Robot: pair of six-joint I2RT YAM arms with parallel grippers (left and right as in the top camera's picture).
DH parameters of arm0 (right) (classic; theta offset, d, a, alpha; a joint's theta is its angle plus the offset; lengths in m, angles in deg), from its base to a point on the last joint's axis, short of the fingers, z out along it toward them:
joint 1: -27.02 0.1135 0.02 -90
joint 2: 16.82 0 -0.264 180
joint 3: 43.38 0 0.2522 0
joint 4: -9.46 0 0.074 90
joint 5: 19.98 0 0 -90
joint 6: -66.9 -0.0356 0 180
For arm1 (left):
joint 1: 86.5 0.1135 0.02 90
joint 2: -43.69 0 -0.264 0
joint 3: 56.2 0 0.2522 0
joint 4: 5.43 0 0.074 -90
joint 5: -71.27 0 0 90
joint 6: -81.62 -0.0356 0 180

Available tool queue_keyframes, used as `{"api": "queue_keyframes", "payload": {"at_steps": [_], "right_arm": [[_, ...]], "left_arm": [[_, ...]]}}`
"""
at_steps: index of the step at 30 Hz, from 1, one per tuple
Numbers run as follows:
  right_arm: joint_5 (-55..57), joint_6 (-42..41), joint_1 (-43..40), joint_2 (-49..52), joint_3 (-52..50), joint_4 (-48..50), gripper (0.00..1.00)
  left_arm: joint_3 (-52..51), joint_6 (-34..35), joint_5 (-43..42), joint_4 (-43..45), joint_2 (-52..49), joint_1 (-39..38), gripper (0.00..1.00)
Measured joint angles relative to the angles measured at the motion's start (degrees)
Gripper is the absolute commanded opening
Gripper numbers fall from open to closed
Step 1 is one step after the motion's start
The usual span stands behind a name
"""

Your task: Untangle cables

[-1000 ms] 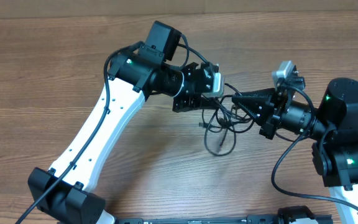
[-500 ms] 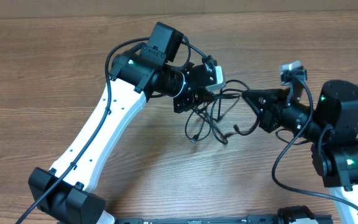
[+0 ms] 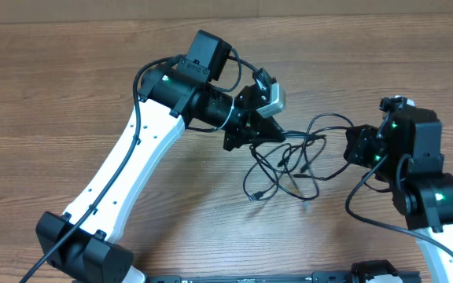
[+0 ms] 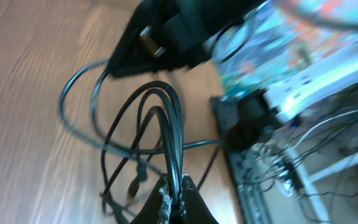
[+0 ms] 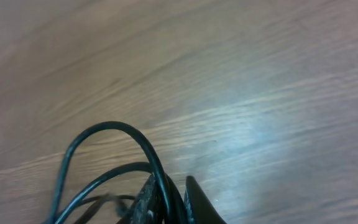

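The right gripper will move slightly lower, then open to release the loop, as my left gripper pinches the tangle's other side.
The cables (image 3: pixel 293 161) are thin black cords in a loose tangle, stretched between my two grippers above the wooden table. Small plug ends hang low at the tangle's left and bottom. My left gripper (image 3: pixel 270 132) is shut on cable strands at the tangle's left; the left wrist view shows the strands (image 4: pixel 166 130) pinched between its fingertips (image 4: pixel 180 186). My right gripper (image 3: pixel 351 148) is shut on cable loops at the tangle's right; the right wrist view shows a loop (image 5: pixel 114 149) running between its fingers (image 5: pixel 174 196).
The wooden table (image 3: pixel 69 94) lies under everything. The white left arm (image 3: pixel 124 173) crosses the left half. The right arm's base (image 3: pixel 439 200) stands at the right edge. A black strip (image 3: pixel 250 277) runs along the front edge.
My right gripper has pulled back to the right and my left gripper has tilted. The tangle has spread wider between them and hangs lower.
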State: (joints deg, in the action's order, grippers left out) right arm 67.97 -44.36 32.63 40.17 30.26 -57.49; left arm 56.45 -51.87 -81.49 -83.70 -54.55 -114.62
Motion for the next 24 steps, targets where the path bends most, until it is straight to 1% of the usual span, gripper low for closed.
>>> {"api": "queue_keyframes", "payload": {"at_steps": [3, 6, 8, 9, 12, 13, 15, 16, 17, 19, 21, 24], "right_arm": [[2.4, -0.8, 0.0, 1.2, 0.0, -2.5, 0.09], [4.7, -1.2, 0.0, 2.1, 0.0, -5.3, 0.09], [6.6, -1.9, 0.0, 2.5, 0.0, -7.2, 0.15], [7.4, -2.4, 0.0, 2.5, 0.0, -7.9, 0.21], [9.2, -3.6, 0.0, 2.5, 0.0, -9.0, 0.28], [9.5, -3.9, 0.0, 2.5, 0.0, -9.2, 0.31], [10.1, -4.7, 0.0, 2.5, 0.0, -9.8, 0.44], [10.3, -5.1, 0.0, 2.5, 0.0, -9.9, 0.52], [10.4, -5.5, 0.0, 2.5, 0.0, -10.0, 0.7], [10.3, -6.9, 0.0, 2.5, 0.0, -10.4, 0.9], [8.6, -7.1, 0.0, 2.5, 0.0, -10.5, 1.0], [1.8, -4.5, 0.0, 2.5, 0.0, -8.8, 1.0]], "left_arm": [[0.0, 0.0, -4.7, 0.0, 0.0, 0.9, 0.04], [0.0, 0.0, -8.7, 0.0, 0.7, 3.6, 0.04], [0.0, 0.0, -11.9, 0.0, 2.1, 7.4, 0.04], [0.0, 0.0, -13.3, 0.0, 2.9, 9.2, 0.04], [0.0, 0.1, -17.6, 0.0, 5.7, 15.4, 0.04], [0.0, 0.2, -18.6, 0.0, 6.4, 17.4, 0.04], [0.0, 0.9, -19.9, 0.0, 7.4, 20.5, 0.04], [0.0, 1.5, -20.5, 0.0, 7.6, 22.2, 0.04], [0.0, 2.0, -20.8, 0.0, 7.7, 23.1, 0.04], [0.0, 4.5, -21.3, 0.0, 7.7, 26.4, 0.04], [0.0, 6.3, -21.5, 0.0, 7.7, 27.4, 0.04], [0.0, 7.8, -21.6, -0.2, 7.7, 27.3, 0.04]]}}
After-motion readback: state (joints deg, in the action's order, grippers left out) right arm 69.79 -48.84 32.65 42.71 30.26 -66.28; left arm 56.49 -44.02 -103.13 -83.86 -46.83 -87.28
